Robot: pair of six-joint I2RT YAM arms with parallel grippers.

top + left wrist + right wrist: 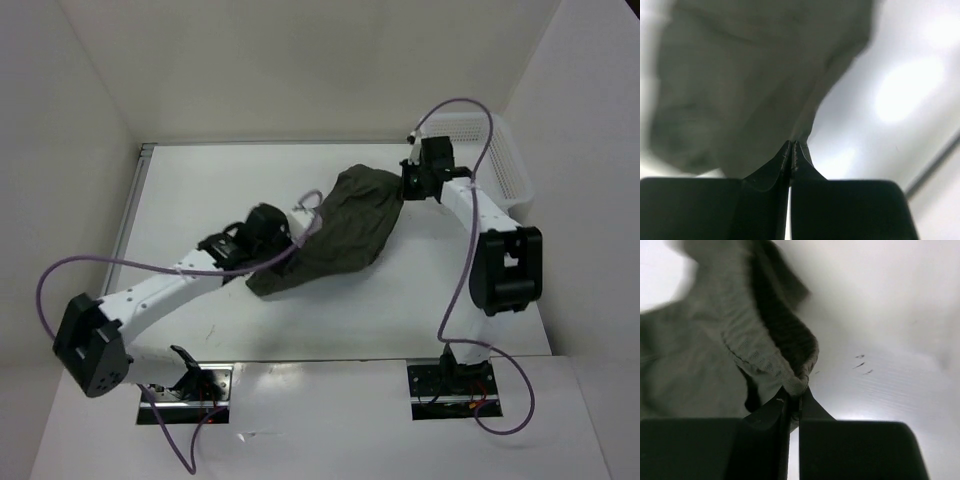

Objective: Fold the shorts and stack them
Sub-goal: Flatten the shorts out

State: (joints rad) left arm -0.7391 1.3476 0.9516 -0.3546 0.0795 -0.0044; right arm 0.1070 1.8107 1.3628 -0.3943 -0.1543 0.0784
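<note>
The waistband [775,350] goes up, outward and down in my right gripper next, for release near the table's back edge, just short of it, as the shorts slant.
The dark olive-green shorts [340,230] lie stretched across the middle of the white table, between my two arms. My left gripper [300,222] is shut on the shorts' left edge; in the left wrist view the fabric [740,85] hangs from the closed fingertips [792,146]. My right gripper [408,185] is shut on the right end, and the right wrist view shows the ribbed elastic waistband [775,350] pinched between its fingers [795,397].
A white mesh basket [500,160] stands at the back right, just behind the right arm. White walls enclose the table [200,200] on the left, back and right. Purple cables loop off both arms.
</note>
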